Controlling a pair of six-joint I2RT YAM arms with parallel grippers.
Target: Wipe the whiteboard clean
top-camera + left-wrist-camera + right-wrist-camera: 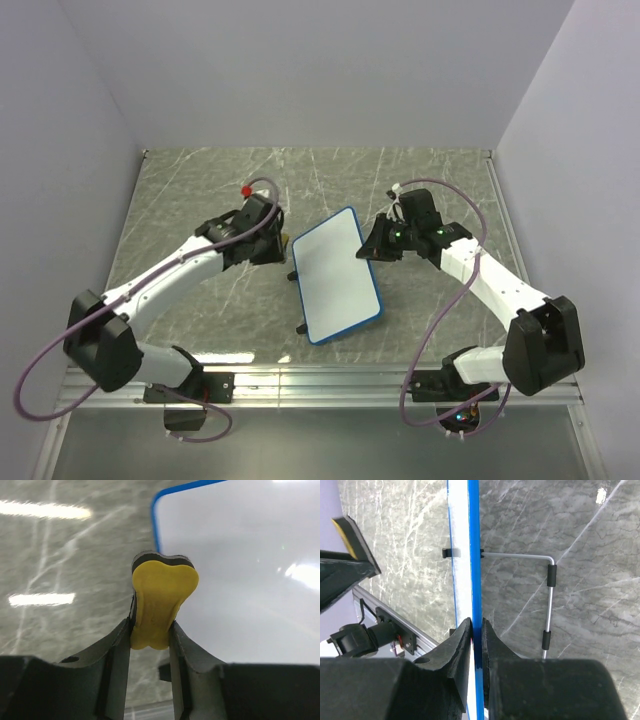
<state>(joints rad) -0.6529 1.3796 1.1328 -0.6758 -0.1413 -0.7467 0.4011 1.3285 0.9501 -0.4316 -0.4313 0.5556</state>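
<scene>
The robot will next move its left gripper down and back to the bare tabletop by the whiteboard's feet below the gripper and let go of the eraser, because the whiteboard's white side is blank.
The whiteboard, white with a rounded blue frame and black feet, is tilted in the middle of the table, its face blank. My right gripper is shut on its right edge; in the right wrist view the jaws pinch the blue frame edge-on. My left gripper is shut on the yellow bone-shaped eraser, which has a black felt layer. The eraser sits beside the board's left edge, at the top left corner of the white face.
The grey marbled table lies under both arms. The board's metal wire stand with black sleeves juts out behind it. An aluminium rail runs along the near edge. Purple cables loop off each arm.
</scene>
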